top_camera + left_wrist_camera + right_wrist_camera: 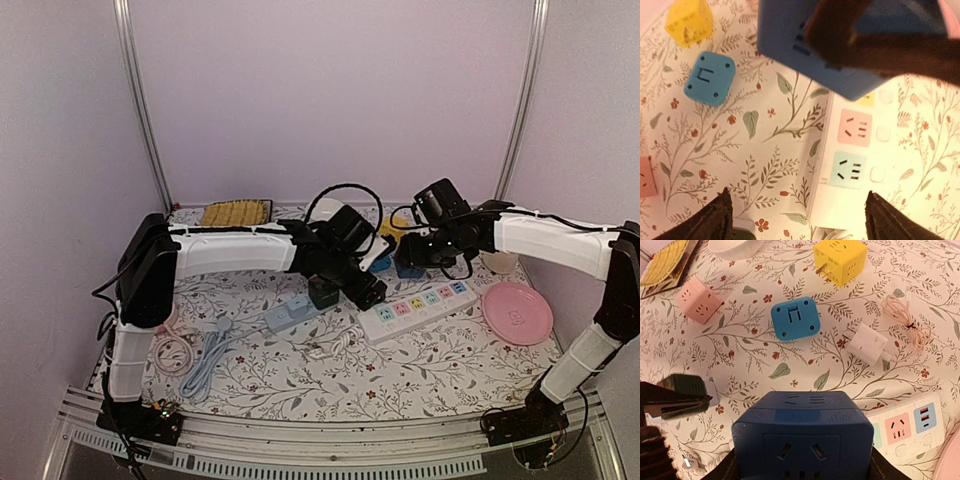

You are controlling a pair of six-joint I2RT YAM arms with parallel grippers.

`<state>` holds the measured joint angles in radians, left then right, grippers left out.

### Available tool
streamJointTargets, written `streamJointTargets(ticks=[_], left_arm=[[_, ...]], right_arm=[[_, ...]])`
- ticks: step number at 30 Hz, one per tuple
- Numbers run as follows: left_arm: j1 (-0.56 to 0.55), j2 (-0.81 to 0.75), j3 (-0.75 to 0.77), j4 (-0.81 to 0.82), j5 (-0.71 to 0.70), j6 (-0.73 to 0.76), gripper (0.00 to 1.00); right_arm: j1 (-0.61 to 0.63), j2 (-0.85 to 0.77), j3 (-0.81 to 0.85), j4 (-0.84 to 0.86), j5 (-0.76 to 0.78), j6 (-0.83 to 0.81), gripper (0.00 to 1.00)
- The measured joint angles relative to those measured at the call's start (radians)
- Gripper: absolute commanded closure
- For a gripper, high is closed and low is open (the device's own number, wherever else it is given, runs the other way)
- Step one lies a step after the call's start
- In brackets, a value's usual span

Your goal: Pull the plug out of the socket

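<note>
The dark blue cube plug in my right gripper should next go outward past the coiled cable, then down onto the empty patterned cloth beyond the cable.
A white power strip (420,308) with pastel sockets lies at centre right. My right gripper (425,250) is shut on a dark blue cube plug (408,268) and holds it over the strip's left half. In the right wrist view the cube (802,440) fills the space between the fingers, with the strip (905,427) behind it to the right. My left gripper (368,290) is open and empty over the strip's left end. In the left wrist view its fingertips (717,220) straddle the strip (855,170), and the blue cube (810,45) hangs above. The cube's underside is hidden.
A light blue cube (795,318), yellow cube (840,260), pink cube (698,300), white charger (867,343) and coiled cable (900,320) lie behind the strip. A dark cube (323,292) sits on a grey strip (285,317). A pink plate (517,312) is at right, white cable (205,360) at left.
</note>
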<state>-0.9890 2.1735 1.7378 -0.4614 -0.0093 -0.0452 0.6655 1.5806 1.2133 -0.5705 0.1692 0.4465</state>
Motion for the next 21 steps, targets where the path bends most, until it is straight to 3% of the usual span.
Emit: streamJointTargets(ticks=[9,21], left_arm=[[0.039,0.0,0.16,-0.032,0.019,-0.025,0.08],[0.193,-0.076,0.068,-0.031,0.019,-0.11,0.08]], right_arm=[[-0.113,0.158,0.194,0.049,-0.083,-0.042,0.77],[-0.427,0.392,0.396,0.089,-0.283,-0.061,0.74]])
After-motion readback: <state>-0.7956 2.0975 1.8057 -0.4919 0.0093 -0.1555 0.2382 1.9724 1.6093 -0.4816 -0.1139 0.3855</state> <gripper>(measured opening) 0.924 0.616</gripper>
